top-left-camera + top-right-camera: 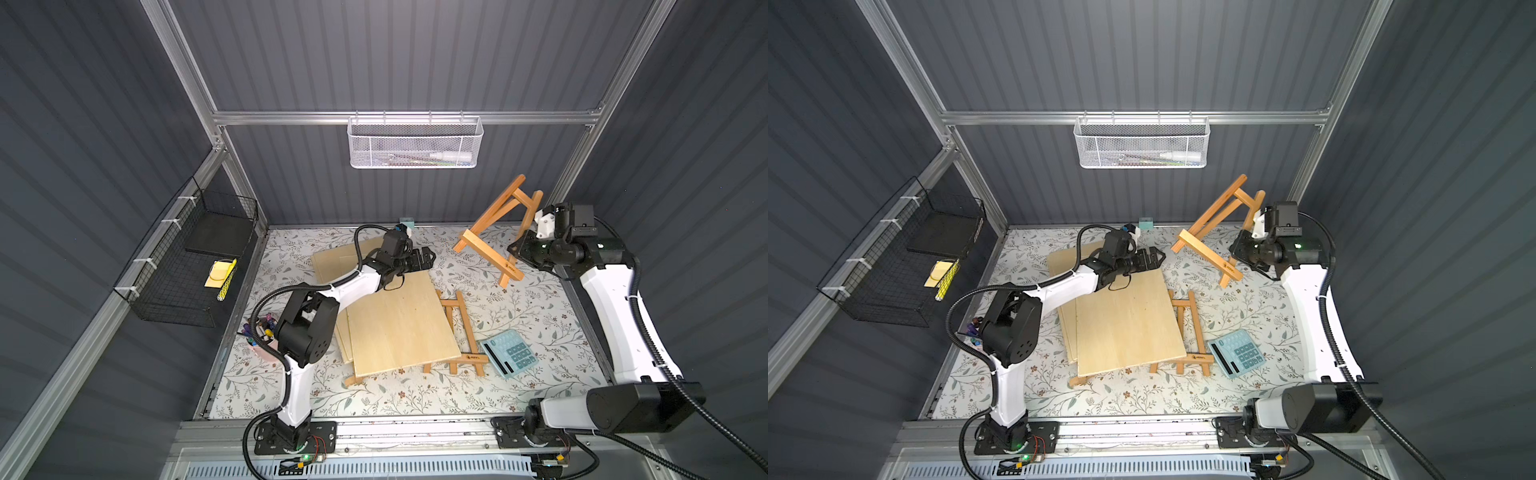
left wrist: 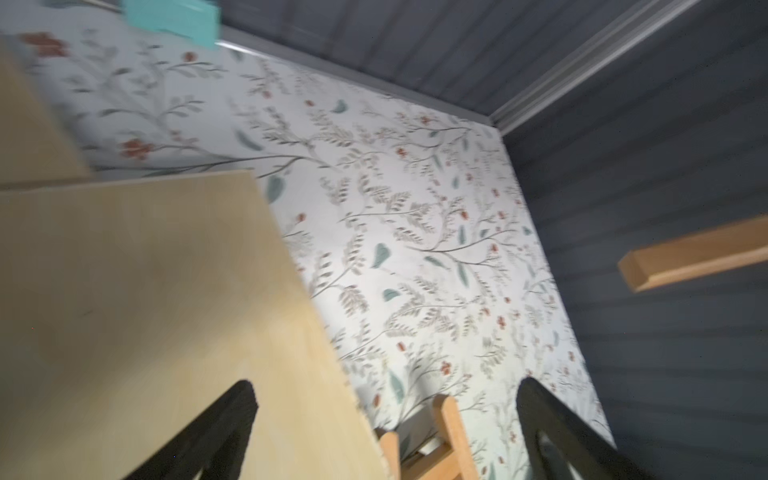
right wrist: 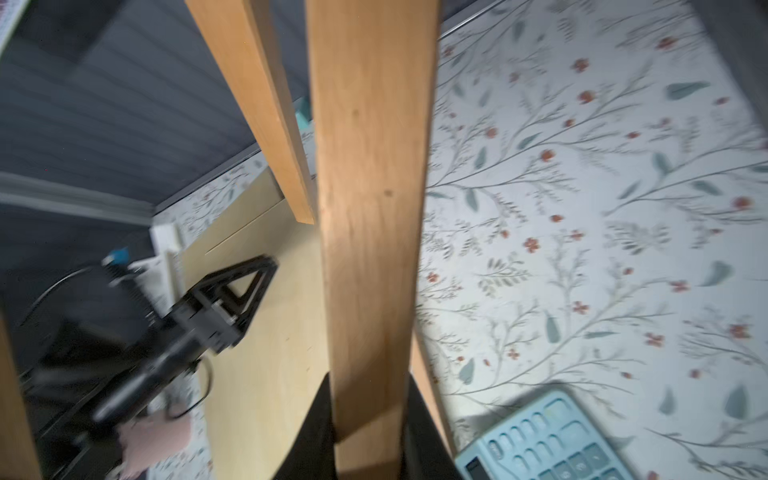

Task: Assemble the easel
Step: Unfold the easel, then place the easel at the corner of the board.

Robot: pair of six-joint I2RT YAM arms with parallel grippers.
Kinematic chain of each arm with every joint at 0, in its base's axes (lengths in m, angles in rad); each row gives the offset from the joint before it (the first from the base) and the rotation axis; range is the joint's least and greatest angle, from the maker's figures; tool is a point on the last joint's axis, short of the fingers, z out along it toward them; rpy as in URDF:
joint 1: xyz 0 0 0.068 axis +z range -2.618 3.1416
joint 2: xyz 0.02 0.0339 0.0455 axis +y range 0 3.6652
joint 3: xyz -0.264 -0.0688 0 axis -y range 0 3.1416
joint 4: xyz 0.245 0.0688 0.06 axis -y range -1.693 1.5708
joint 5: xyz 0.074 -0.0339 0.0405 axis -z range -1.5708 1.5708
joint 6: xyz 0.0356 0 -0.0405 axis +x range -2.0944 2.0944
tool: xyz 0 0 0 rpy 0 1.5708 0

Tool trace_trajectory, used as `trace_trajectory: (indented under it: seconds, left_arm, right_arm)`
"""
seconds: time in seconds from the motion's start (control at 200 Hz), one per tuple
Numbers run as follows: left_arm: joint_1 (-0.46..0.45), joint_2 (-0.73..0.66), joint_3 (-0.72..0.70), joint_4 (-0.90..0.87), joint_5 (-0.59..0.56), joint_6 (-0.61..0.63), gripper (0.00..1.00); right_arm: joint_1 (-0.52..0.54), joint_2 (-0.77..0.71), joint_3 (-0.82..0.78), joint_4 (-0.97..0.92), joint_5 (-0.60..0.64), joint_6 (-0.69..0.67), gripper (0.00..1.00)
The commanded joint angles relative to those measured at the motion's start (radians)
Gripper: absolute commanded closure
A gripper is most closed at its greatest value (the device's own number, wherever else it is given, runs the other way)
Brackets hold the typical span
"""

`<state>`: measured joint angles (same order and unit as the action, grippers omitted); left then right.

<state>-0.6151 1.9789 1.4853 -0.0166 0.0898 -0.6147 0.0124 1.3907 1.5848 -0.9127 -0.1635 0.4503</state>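
Observation:
The bare tabletop near the side (image 1: 537,281) is below my right gripper, so my right gripper should next turn and bring the tilted easel down there, clear of the board (image 1: 399,328), and let it go.
A wooden easel (image 1: 490,237) (image 1: 1212,232) hangs tilted above the back right of the table. My right gripper (image 1: 517,249) (image 1: 1237,251) is shut on one of its legs. The right wrist view shows that leg (image 3: 370,208) clamped between the black fingers of my right gripper (image 3: 368,415). A second easel (image 1: 461,332) (image 1: 1192,328) (image 2: 449,436) lies flat on the table, partly under a plywood board (image 1: 399,328) (image 1: 1125,324) (image 2: 145,311). My left gripper (image 1: 428,257) (image 1: 1156,255) (image 2: 386,384) is open and empty above the board's far corner.
More plywood sheets (image 1: 332,259) lie under the left arm. A light blue calculator (image 1: 509,353) (image 3: 552,440) rests front right. A cup of pens (image 1: 262,332) stands at the left edge and a teal box (image 1: 407,221) at the back wall. A white basket (image 1: 415,143) hangs above.

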Motion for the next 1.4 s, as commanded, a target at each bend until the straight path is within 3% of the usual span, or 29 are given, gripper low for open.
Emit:
trace_trajectory:
  seconds: [0.0,0.115,0.405,0.71,0.885,1.076,1.241,1.301,1.396]
  left_arm:
    - [0.003,-0.128,-0.044,-0.209,-0.262,0.045,0.00]
    - [0.011,-0.180,-0.062,-0.353,-0.386,0.014,0.00]
    - [0.049,-0.251,-0.113,-0.519,-0.453,-0.042,0.01]
    - [0.054,-0.265,-0.138,-0.538,-0.441,-0.063,0.01]
    - [0.052,-0.267,-0.129,-0.562,-0.459,-0.051,0.01]
    - [0.053,-0.266,-0.110,-0.586,-0.466,-0.041,0.01]
    - [0.052,-0.283,-0.111,-0.592,-0.468,-0.036,0.01]
    - [0.052,-0.290,-0.111,-0.601,-0.479,-0.033,0.01]
    - [0.052,-0.299,-0.112,-0.612,-0.498,-0.031,0.01]
  right_arm:
    - [0.006,0.030,0.011,0.120,0.334,-0.038,1.00]
    - [0.010,0.074,-0.060,0.248,0.559,-0.084,1.00]
    - [0.024,0.303,-0.149,0.587,0.913,-0.205,1.00]
    - [0.056,0.521,-0.092,0.777,1.108,-0.169,1.00]
    - [0.064,0.601,-0.030,0.651,1.133,0.030,1.00]
    - [0.067,0.651,0.000,0.388,1.201,0.351,0.96]
    - [0.066,0.675,0.032,0.286,1.199,0.450,0.93]
    - [0.067,0.690,0.060,0.250,1.177,0.455,0.87]
    - [0.066,0.705,0.100,0.175,1.130,0.485,0.62]
